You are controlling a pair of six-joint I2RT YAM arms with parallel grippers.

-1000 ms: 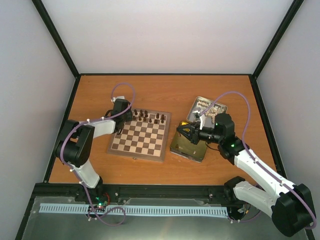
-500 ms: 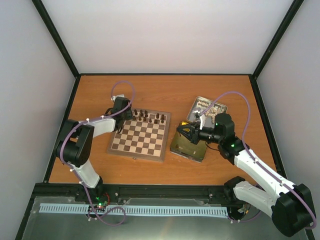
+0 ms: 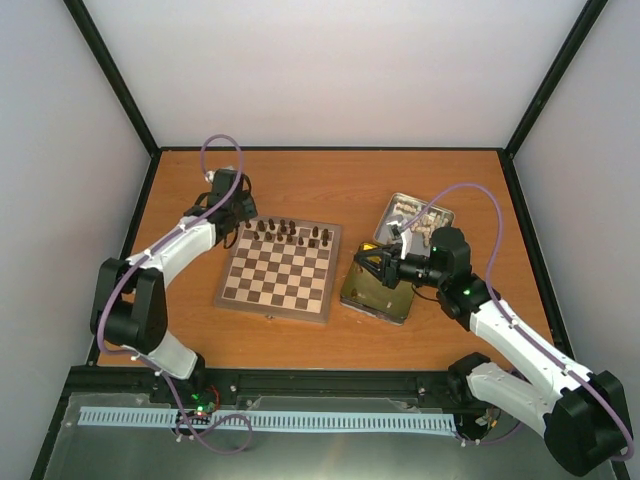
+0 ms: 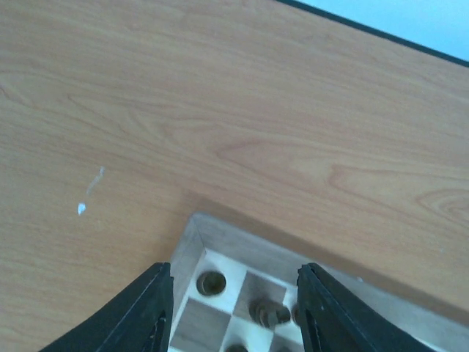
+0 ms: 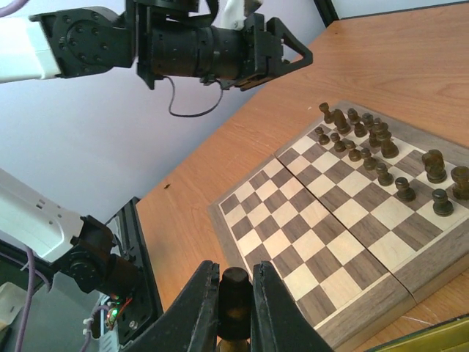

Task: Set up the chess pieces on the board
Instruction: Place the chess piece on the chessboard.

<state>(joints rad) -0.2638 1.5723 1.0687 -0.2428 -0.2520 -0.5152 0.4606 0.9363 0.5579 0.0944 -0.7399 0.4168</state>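
The board's empty middle (image 3: 288,270) (image 5: 314,213) is below my right gripper and to its left in the top view, so I will move the gripper across and down onto it next.
The board (image 3: 272,310) lies at the middle of the table, with dark chess pieces (image 3: 290,232) standing along its two far rows. My left gripper (image 3: 238,212) hovers open over the board's far-left corner (image 4: 220,236). Nothing is between its fingers (image 4: 146,312), and a dark piece (image 4: 211,283) stands on the corner square below. My right gripper (image 3: 362,262) hangs beside the board's right edge, shut on a dark chess piece (image 5: 235,290). From the right wrist the board (image 5: 293,220) stretches ahead with its dark pieces (image 5: 366,139) at the far side.
An open metal tin (image 3: 388,212) with cream-white pieces (image 3: 418,216) sits at the back right. Its gold-lined lid (image 3: 378,292) lies just right of the board, under my right gripper. Dark frame posts and pale walls enclose the table.
My left gripper opened, left a dark piece on the far-left corner square, and drew back up and to the far left. My right arm has stayed still with its piece.
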